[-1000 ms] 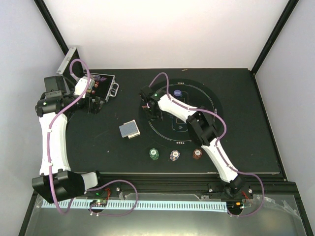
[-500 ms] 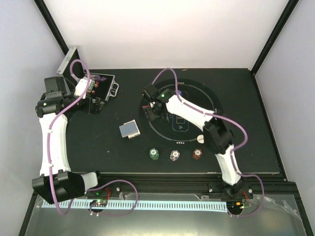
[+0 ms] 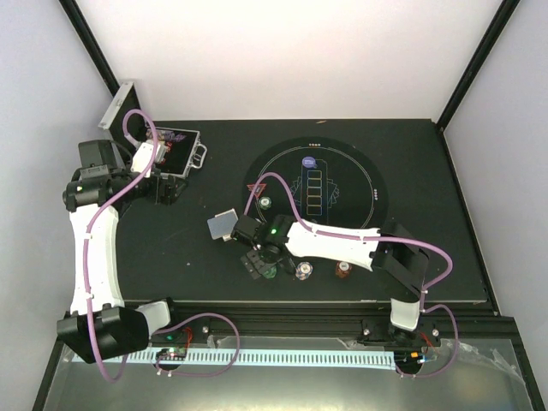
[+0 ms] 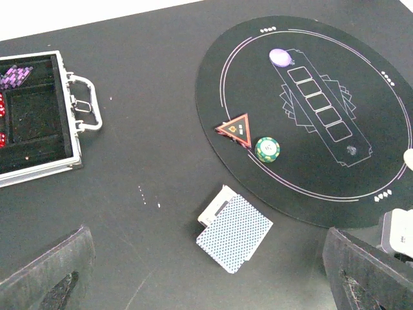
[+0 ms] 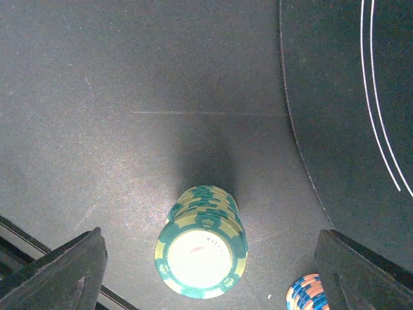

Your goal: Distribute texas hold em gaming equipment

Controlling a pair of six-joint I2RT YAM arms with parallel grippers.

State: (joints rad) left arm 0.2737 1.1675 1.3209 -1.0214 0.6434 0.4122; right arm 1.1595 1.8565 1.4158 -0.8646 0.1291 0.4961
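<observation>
The top of the green stack stands below my right gripper, between its open fingers. The right gripper lowers them around the uppermost chips and closes next.
A stack of green poker chips stands on the black table in front of the round mat. My right gripper hangs over it, open, one finger on each side and neither touching. In the top view that gripper partly hides the green stack. A single green chip lies on the mat beside a red triangle marker. The card deck lies grey-blue back up, left of the mat. My left gripper is open and empty, above the table near the case.
The silver case lies open at the back left. A white-purple chip stack and a brown-red stack stand right of the green one. A purple chip sits at the mat's far side. A blue-orange stack is near the right finger.
The right arm has swung from the mat's left edge down to the front, over the green stack, and its jaws have opened. A green chip stays on the mat. The left arm hardly moved.
</observation>
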